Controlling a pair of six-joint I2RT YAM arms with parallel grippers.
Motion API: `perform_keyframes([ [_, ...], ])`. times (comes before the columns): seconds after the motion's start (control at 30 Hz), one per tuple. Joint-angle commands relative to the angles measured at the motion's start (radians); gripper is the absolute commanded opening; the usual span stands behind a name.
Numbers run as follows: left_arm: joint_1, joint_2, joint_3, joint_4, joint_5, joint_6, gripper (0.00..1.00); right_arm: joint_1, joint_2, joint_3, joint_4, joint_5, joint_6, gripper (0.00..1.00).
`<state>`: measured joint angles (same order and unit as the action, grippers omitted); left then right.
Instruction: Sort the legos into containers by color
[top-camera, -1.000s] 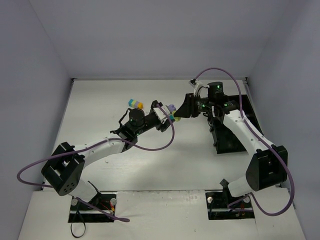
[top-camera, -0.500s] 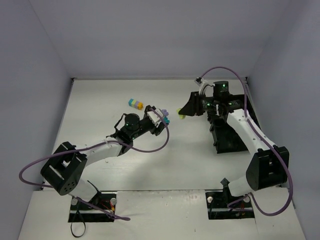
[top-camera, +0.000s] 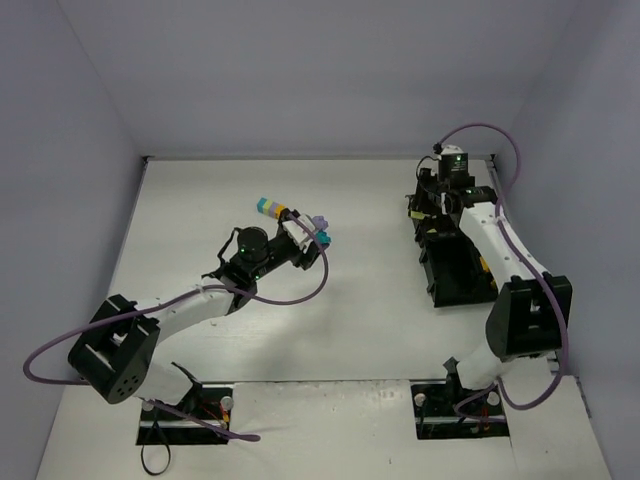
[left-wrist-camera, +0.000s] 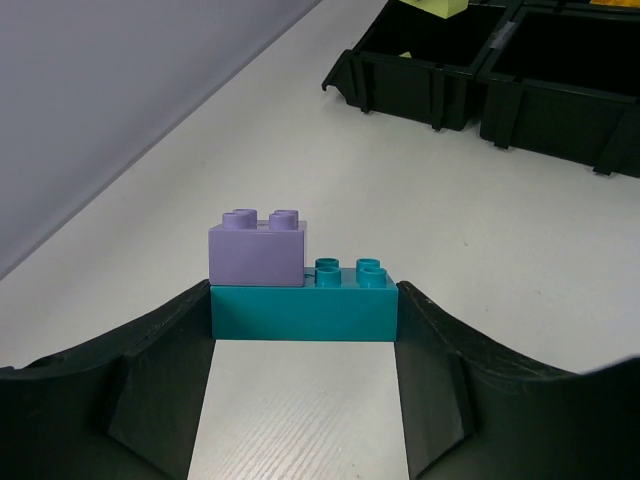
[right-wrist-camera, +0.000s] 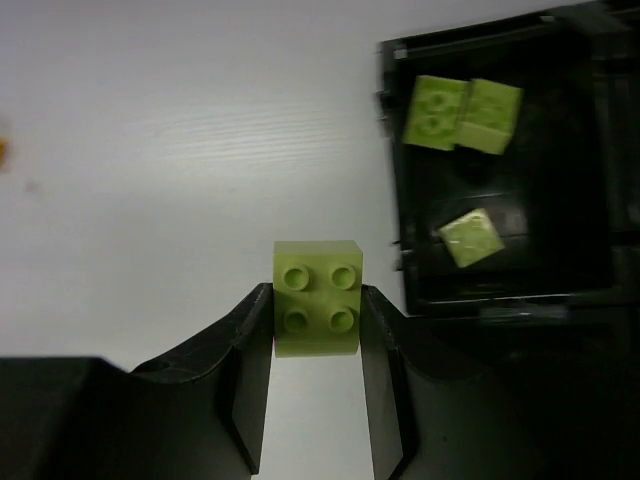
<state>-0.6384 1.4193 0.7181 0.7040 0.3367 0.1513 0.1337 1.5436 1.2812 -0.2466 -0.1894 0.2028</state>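
My right gripper should move next over the tray's far section (right-wrist-camera: 515, 185), which is to its right in the wrist view, and let go of the lime green brick where lime bricks lie.
My left gripper (left-wrist-camera: 304, 320) is shut on a cluster of a cyan brick (left-wrist-camera: 303, 305) with a lavender brick (left-wrist-camera: 257, 249) on top; it shows at mid-table in the top view (top-camera: 318, 232). My right gripper (right-wrist-camera: 316, 310) is shut on a lime green brick (right-wrist-camera: 316, 297), held just left of the black tray's (right-wrist-camera: 590, 180) far compartment, which holds three lime bricks (right-wrist-camera: 460, 112). In the top view the right gripper (top-camera: 415, 210) is at the tray's (top-camera: 455, 265) far end. A multicoloured cluster (top-camera: 270, 207) lies on the table.
The black tray also shows far off in the left wrist view (left-wrist-camera: 480, 70). The white table (top-camera: 360, 300) is ringed by grey walls. The arm bases stand at the near edge.
My right gripper has swung right with the lime brick, from mid-table to the tray's far end. My left gripper has pulled back left with the cyan-lavender cluster.
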Motion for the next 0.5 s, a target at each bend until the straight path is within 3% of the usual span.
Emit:
perform_keyframes([
  [0.0, 0.002, -0.085, 0.006, 0.046, 0.027, -0.010, 0.00, -0.022, 0.059, 0.069, 0.004, 0.344, 0.052, 0.02],
  [0.13, 0.000, -0.120, 0.007, -0.011, 0.041, 0.002, 0.00, -0.049, 0.153, 0.105, 0.004, 0.439, 0.040, 0.01],
  [0.47, 0.000, -0.171, 0.004, -0.060, 0.050, 0.008, 0.00, -0.078, 0.262, 0.175, 0.007, 0.427, 0.055, 0.01],
])
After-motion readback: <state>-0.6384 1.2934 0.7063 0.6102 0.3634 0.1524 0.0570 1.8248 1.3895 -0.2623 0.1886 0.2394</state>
